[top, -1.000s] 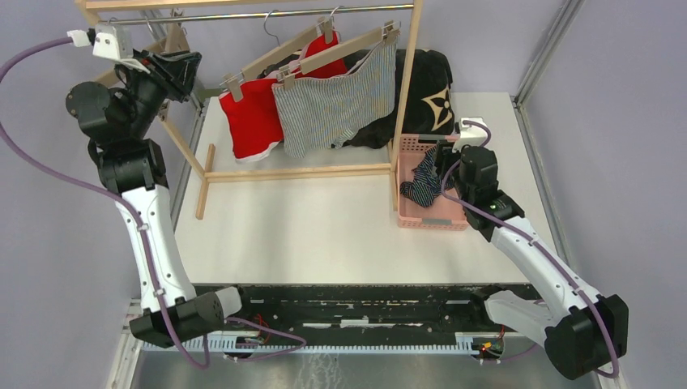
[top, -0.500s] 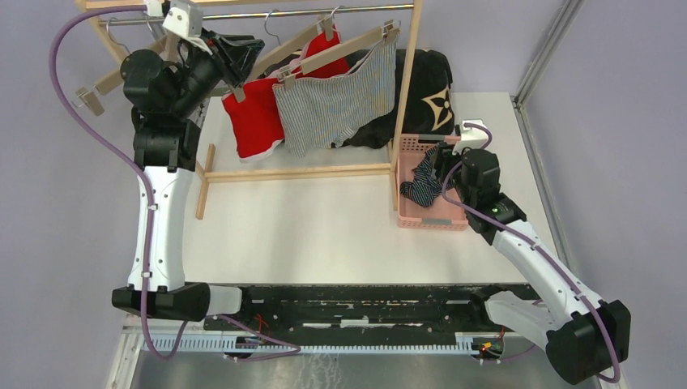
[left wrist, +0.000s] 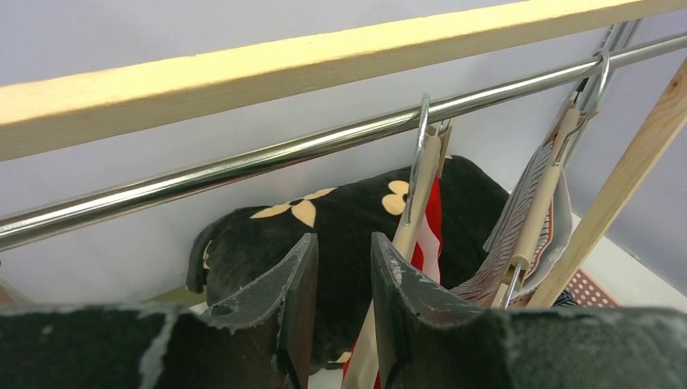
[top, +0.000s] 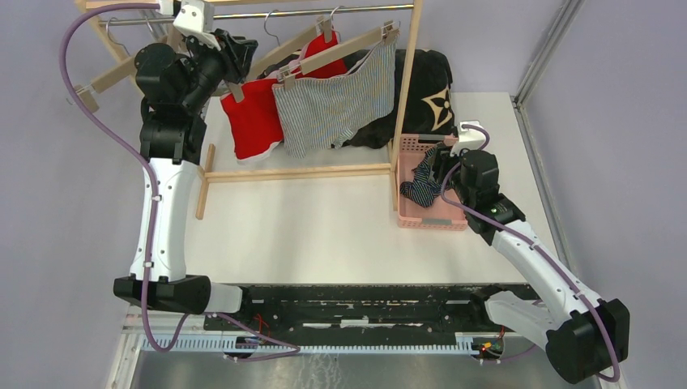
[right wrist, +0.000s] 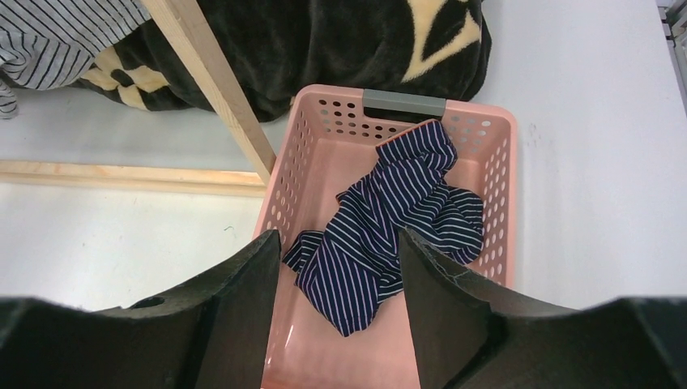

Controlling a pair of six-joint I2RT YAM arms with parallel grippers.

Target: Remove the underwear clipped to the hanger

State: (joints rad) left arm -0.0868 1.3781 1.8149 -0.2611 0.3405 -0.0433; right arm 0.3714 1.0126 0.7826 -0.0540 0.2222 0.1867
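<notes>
My left gripper will move down toward the right in the wrist view, onto the wooden hanger's near end [top: 236,91] [left wrist: 365,347], because the red pair's hanger runs behind one finger.
The red underwear [top: 255,121] and the grey-and-white pinstriped underwear [top: 336,101] hang clipped to wooden hangers [top: 344,49] on the rack's rail. The navy striped underwear [right wrist: 397,219] lies loose in the pink basket [right wrist: 324,138]. My left gripper [top: 231,53] is high up by the rail, just left of the red pair's hanger. Its jaws stand a narrow gap apart and hold nothing [left wrist: 344,251]. The red cloth [left wrist: 429,235] shows just behind its right finger. My right gripper [right wrist: 336,267] is open and empty above the basket, also in the top view [top: 441,166].
The wooden rack has a metal rail [left wrist: 243,166], a right post [top: 409,73] beside the basket and a floor bar [top: 300,173]. A black floral cushion [top: 433,89] lies behind. An empty hanger [top: 105,77] hangs at the rail's left end.
My left arm has swung right from the rack's left end to the rail beside the red pair's hanger. The empty hanger on the left has shifted. The right arm has barely moved.
</notes>
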